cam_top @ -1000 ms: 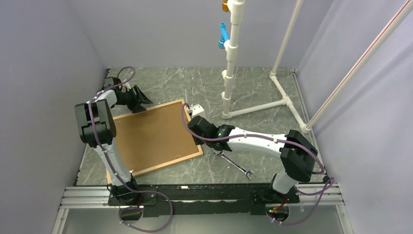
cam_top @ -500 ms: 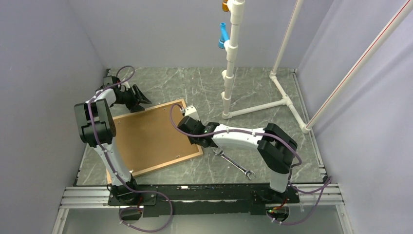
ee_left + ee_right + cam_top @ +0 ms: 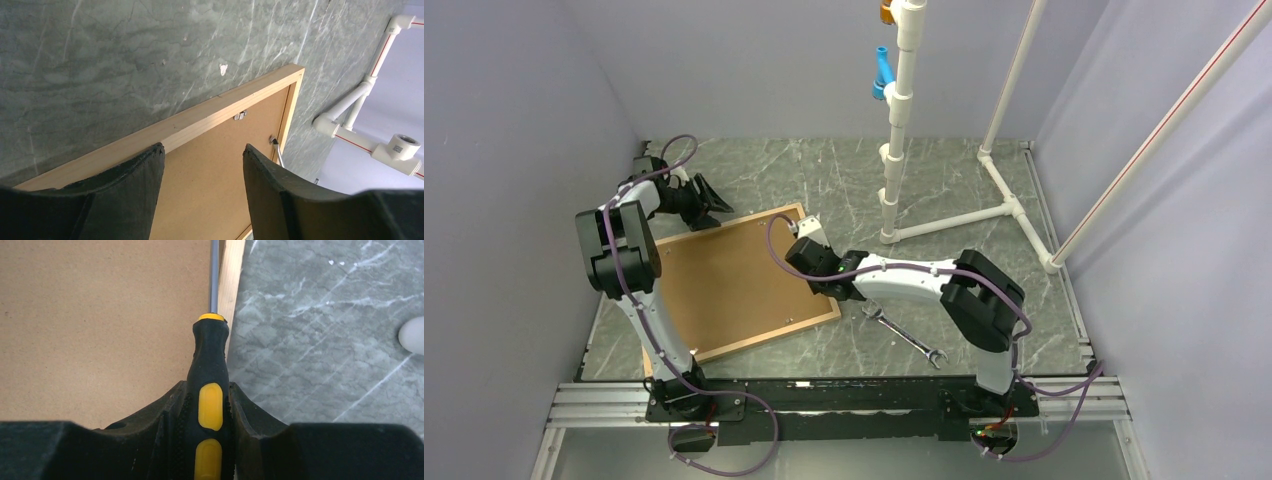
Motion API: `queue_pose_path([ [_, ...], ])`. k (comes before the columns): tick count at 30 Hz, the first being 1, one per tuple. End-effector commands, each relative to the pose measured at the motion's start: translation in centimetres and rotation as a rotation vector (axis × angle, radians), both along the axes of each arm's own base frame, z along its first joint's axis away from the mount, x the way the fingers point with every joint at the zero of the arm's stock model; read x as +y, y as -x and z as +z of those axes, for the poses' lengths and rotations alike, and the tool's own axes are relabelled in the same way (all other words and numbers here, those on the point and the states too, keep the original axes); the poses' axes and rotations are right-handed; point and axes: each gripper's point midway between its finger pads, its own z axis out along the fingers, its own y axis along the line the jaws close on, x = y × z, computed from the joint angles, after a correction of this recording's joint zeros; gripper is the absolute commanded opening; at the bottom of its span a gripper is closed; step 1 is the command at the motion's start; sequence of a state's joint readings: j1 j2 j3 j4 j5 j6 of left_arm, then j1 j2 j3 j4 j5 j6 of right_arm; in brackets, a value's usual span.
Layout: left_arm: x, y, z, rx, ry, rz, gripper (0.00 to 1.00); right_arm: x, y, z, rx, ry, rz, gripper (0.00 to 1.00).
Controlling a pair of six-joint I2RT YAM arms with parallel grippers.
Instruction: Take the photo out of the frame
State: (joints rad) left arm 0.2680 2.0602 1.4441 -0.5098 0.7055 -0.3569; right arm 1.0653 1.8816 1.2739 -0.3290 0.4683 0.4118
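Note:
I will carry the screwdriver (image 3: 210, 347) to the right of my right gripper in the top view, where the tabletop by the pipe stand is bare, then lower it and let go.
The frame (image 3: 744, 338) lies face down on the table, with its brown backing board (image 3: 724, 280) up. The photo is hidden under the board. My left gripper (image 3: 714, 205) is open, its fingers just above the middle of the frame's far strip; the left wrist view shows the gripper (image 3: 202, 150) over the wood strip (image 3: 200, 117) and a small metal tab (image 3: 240, 115). My right gripper (image 3: 802, 245) is shut on a black and yellow screwdriver (image 3: 210, 347). The screwdriver's shaft (image 3: 214, 275) runs along the inner side of the frame's right strip (image 3: 232, 275).
A metal wrench (image 3: 904, 338) lies on the table right of the frame's near corner. A white pipe stand (image 3: 894, 150) rises behind the right arm, with a blue fitting (image 3: 882, 72) on it. Grey walls close in on the left, back and right.
My right arm has moved left and down, bringing the screwdriver across the frame's right strip to its inner side. My left gripper has barely moved.

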Motion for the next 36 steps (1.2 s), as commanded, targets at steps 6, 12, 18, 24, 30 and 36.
queue_pose_path([
  [6,0.5,0.0,-2.1,0.027,-0.045,-0.014,0.64,2.6,-0.6,1.7,-0.073,-0.111,0.135,0.0],
  [12,0.3,-0.2,-1.0,-0.001,-0.036,-0.015,0.64,1.6,-2.1,4.7,-0.153,-0.072,0.088,0.0],
  [18,0.2,-0.4,0.3,-0.036,-0.029,-0.015,0.65,-0.3,-1.9,9.2,-0.221,-0.117,0.05,0.0],
  [24,0.1,-0.5,1.0,-0.051,-0.031,-0.018,0.65,-3.6,-0.5,10.6,-0.238,-0.147,0.001,0.0],
  [30,0.0,-0.4,1.6,-0.067,-0.027,-0.023,0.65,-9.6,1.4,8.8,-0.184,-0.128,-0.125,0.0],
  [36,-0.2,-0.4,1.8,-0.071,-0.015,-0.026,0.65,-14.6,3.1,7.3,-0.095,-0.205,-0.24,0.0],
])
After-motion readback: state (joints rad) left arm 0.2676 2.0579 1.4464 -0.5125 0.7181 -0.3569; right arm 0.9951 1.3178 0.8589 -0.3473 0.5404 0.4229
